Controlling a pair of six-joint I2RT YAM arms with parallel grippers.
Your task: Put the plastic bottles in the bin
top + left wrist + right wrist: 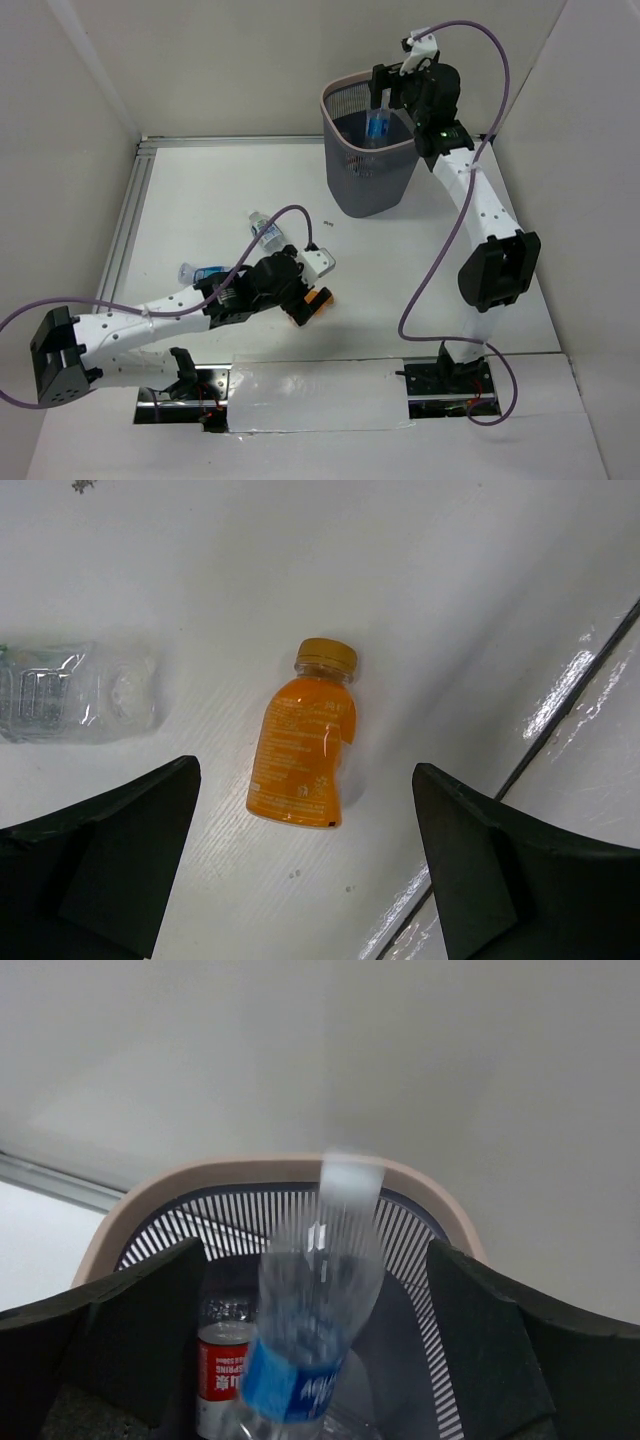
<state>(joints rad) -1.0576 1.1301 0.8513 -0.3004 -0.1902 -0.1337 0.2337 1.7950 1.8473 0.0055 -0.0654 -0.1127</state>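
The body of the orange-drink bottle (pixel 303 750) is lying flat below, and both its long sides are clear. I will lower my left gripper next until its open fingers are on either side of that body.
My right gripper (pixel 385 95) hangs open over the bin (pixel 365 180), a dark mesh basket with a pale rim (pixel 200 1175). A clear bottle with a blue label (pixel 310 1320) shows blurred between the spread fingers, touching neither, neck up, over the bin's mouth. A red-labelled bottle (pixel 222 1365) stands inside the bin. My left gripper (pixel 305 880) is open low above the orange-drink bottle (pixel 303 750), which lies flat on the table. A clear bottle (pixel 70 692) lies to its left. In the top view a blue-labelled bottle (pixel 200 272) lies partly hidden behind the left arm.
A metal rail (pixel 130 200) runs along the table's left edge. White walls close in the back and both sides. A dark seam (pixel 570 710) crosses the table near the orange bottle. A taped strip (pixel 320 385) lies between the arm bases.
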